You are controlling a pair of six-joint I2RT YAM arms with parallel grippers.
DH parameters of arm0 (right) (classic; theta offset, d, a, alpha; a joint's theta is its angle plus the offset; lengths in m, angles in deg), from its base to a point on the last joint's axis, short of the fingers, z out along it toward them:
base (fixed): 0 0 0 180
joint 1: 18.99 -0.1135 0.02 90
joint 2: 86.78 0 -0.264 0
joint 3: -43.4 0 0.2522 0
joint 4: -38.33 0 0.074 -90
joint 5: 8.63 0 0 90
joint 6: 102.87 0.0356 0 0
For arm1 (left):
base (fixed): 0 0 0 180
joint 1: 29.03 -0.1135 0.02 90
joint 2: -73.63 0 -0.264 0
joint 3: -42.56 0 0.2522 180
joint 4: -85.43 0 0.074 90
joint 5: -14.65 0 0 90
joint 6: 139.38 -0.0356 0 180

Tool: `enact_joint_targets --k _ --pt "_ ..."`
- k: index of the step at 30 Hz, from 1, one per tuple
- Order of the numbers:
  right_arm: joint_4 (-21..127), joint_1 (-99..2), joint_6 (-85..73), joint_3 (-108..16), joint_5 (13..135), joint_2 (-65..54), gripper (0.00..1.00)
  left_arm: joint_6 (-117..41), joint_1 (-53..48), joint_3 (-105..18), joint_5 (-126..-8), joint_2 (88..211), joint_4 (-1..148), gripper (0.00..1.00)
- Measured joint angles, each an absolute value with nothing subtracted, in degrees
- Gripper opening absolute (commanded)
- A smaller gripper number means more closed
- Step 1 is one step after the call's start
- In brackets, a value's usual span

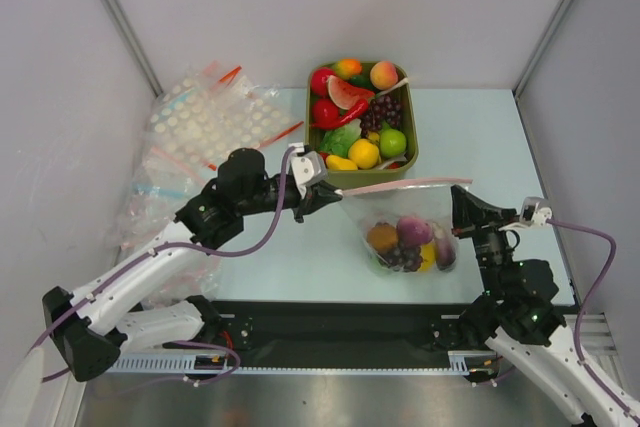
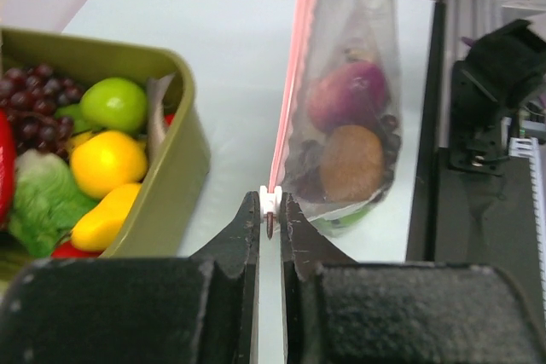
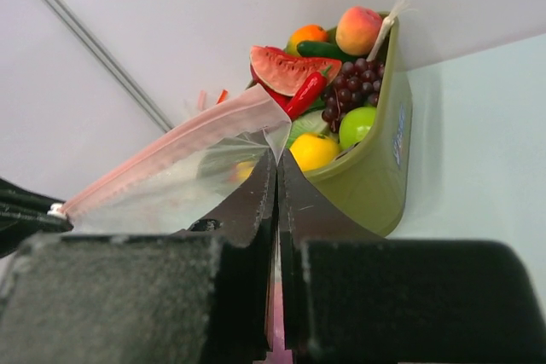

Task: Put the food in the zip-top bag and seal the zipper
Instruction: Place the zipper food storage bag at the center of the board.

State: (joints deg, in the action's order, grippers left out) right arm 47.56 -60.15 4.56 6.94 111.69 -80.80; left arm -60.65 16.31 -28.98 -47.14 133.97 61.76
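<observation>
The slider [image 2: 271, 200] sits at the end of the zipper and the tub stands just behind, so my left gripper should move outward to the tub's near rim and open.
The clear zip-top bag [image 1: 410, 232] hangs upright between my grippers with several toy foods [image 1: 412, 242] in its bottom, among them a purple piece [image 2: 348, 94] and a brown one [image 2: 350, 162]. Its pale pink zipper [image 1: 405, 185] is stretched taut across the top. My left gripper [image 1: 322, 195] is shut on the zipper's white slider [image 2: 271, 200] at the bag's left end. My right gripper [image 1: 462, 199] is shut on the bag's right corner [image 3: 277, 138]. The zipper also runs across the right wrist view [image 3: 162, 159].
The olive-green tub [image 1: 408, 152] full of toy fruit and vegetables stands just behind the bag. A pile of white-dotted clear bags [image 1: 205, 122] lies at the back left. A black strip [image 1: 340, 322] runs along the table's near edge.
</observation>
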Motion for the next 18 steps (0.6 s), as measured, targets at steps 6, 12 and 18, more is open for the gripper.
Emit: enact_joint_targets --k 6,12,18 --pt "39.4 -60.0 3.8 7.5 110.1 -69.4 0.0 -58.2 11.1 -29.0 -49.9 134.4 61.1 0.0" --pt "34.0 -59.8 3.5 6.9 108.6 -60.1 0.0 -56.0 6.8 -29.0 -51.3 133.6 61.2 0.0" --pt "31.3 -59.9 3.5 3.5 106.9 -54.2 0.0 -53.3 2.4 -28.9 -50.7 133.0 63.1 0.01"
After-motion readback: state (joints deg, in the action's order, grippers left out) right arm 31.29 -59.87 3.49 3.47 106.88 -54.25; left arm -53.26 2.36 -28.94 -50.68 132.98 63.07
